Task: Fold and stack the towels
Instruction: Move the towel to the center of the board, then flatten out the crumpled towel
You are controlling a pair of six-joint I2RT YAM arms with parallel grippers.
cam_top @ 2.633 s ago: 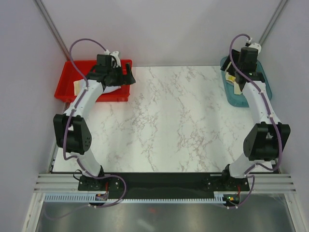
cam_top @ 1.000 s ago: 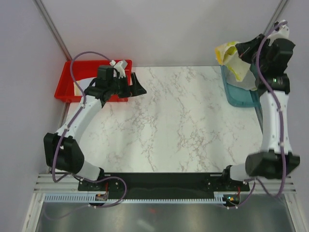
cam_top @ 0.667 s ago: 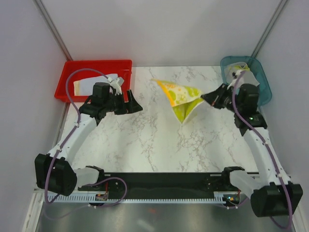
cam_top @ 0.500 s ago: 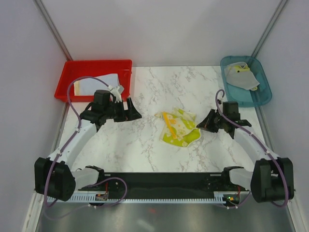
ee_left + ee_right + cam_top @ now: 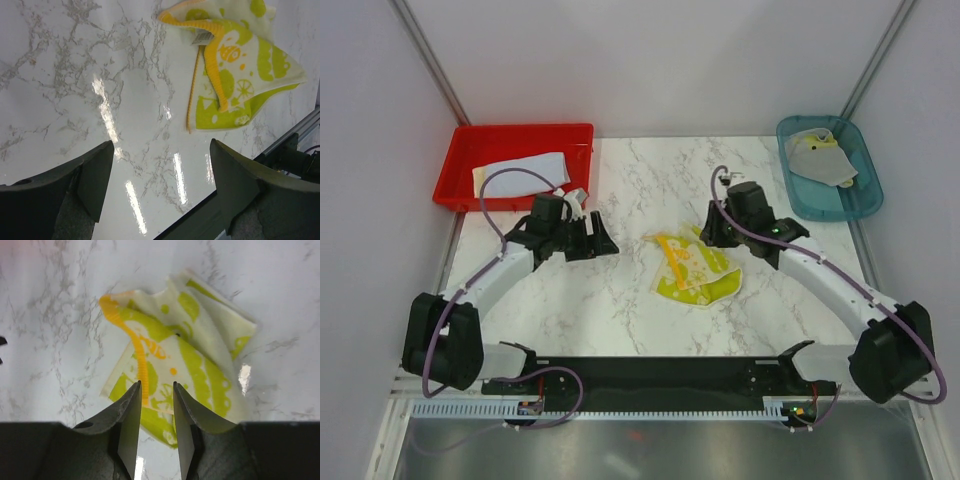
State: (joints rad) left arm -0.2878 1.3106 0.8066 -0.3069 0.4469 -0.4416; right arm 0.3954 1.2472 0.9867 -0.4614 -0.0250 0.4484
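Note:
I need to move my right gripper down, back and to the left in the top view next, onto the orange hem's near corner (image 5: 682, 286) (image 5: 145, 402), because it lies folded on top of the towel.
A white towel with lime-green and orange print (image 5: 692, 270) lies crumpled on the marble table; it also shows in the left wrist view (image 5: 235, 70) and the right wrist view (image 5: 175, 370). My right gripper (image 5: 712, 232) hovers over its far edge, jaws partly open with a narrow gap and empty (image 5: 156, 390). My left gripper (image 5: 600, 235) is wide open and empty, left of the towel (image 5: 162, 175). A pale folded towel (image 5: 520, 172) lies in the red bin (image 5: 470, 140). A grey towel with a yellow patch (image 5: 825, 160) lies in the teal bin (image 5: 865, 200).
The red bin stands at the table's far left corner, the teal bin at the far right. Grey walls close in on both sides and behind. A black strip (image 5: 660, 372) runs along the table's near edge.
My right gripper lifted the printed towel out of the teal bin, dropped it on the table's middle, let go and moved left over it. My left gripper left the red bin and moved toward the towel.

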